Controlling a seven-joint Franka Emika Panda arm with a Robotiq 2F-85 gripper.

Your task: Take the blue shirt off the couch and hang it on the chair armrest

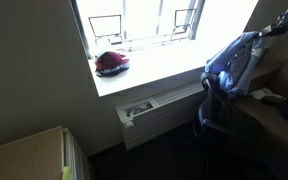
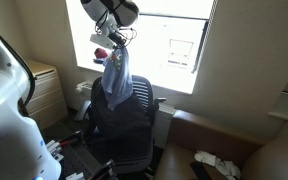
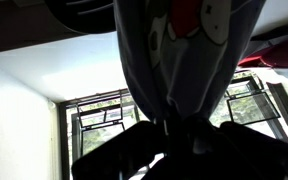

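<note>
My gripper moves down past the chair (image 2: 124, 125) and back toward the armrest by the wooden cabinet next, because the shirt still hangs over the top of the backrest.
The blue shirt (image 2: 116, 78) hangs from my gripper (image 2: 115, 42) above the back of a black office chair (image 2: 124, 125). Its lower end drapes against the top of the chair back. In an exterior view the shirt (image 1: 230, 60) hangs over the chair (image 1: 224, 105) at the right. In the wrist view the shirt (image 3: 184, 60) fills the middle, pinched between the dark fingers (image 3: 174, 140). It carries a white and red print. The gripper is shut on the shirt. The couch (image 2: 234, 150) lies low at the right.
A bright window (image 2: 179, 50) with a wide white sill (image 1: 149, 72) stands behind the chair. A red object (image 1: 111, 63) lies on the sill. A radiator (image 1: 154, 110) sits under it. A wooden cabinet (image 2: 42, 85) stands by the wall. White clutter (image 2: 219, 162) lies on the couch.
</note>
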